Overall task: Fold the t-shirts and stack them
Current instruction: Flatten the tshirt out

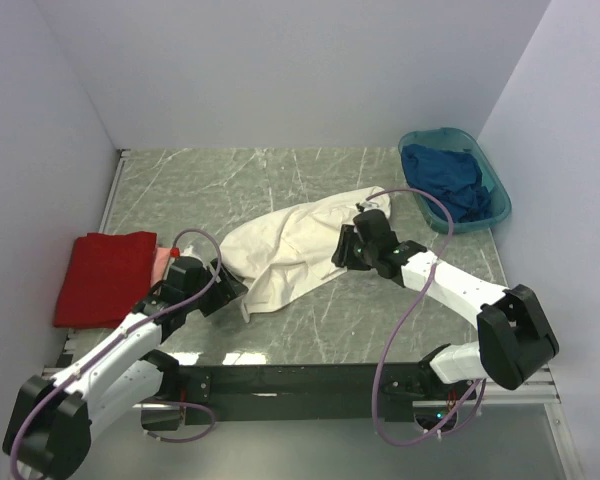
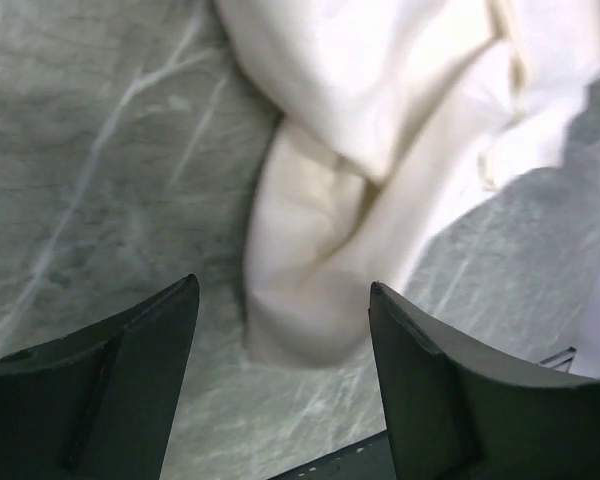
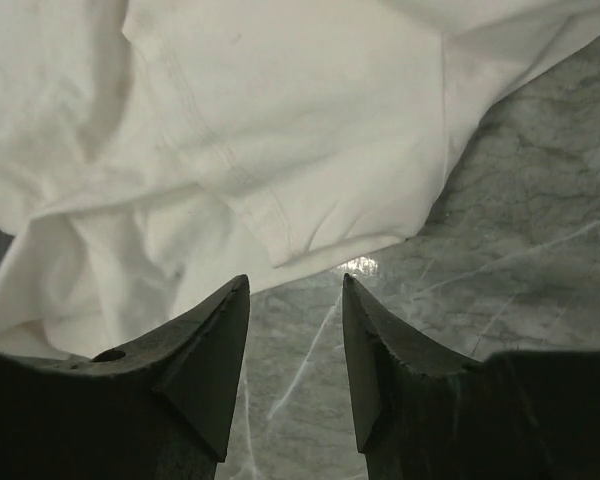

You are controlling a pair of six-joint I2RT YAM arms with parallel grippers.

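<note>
Next, my right gripper moves to its left in the top view and down to close. The near end of the t-shirt's hemmed edge lies there, below the gripper.
A cream-white t-shirt [image 1: 285, 243] lies crumpled in the middle of the marble table. My left gripper [image 1: 237, 291] stands open by its near-left end; in the left wrist view a rounded fold of the shirt [image 2: 310, 300] lies between the open fingertips. My right gripper [image 1: 342, 247] is open at the shirt's right side. In the right wrist view a hemmed edge [image 3: 310, 235] lies just beyond the fingertips [image 3: 235, 300], with bare marble between them. A folded red t-shirt [image 1: 105, 277] rests at the left. The dark blue t-shirt [image 1: 445, 180] is bunched in the basin.
The teal oval basin [image 1: 497, 182] stands at the back right corner, against the right wall. A pale pink patch [image 1: 165, 262] shows beside the red shirt. White walls close the table on three sides. The black rail [image 1: 300, 380] with both arm bases runs along the near edge.
</note>
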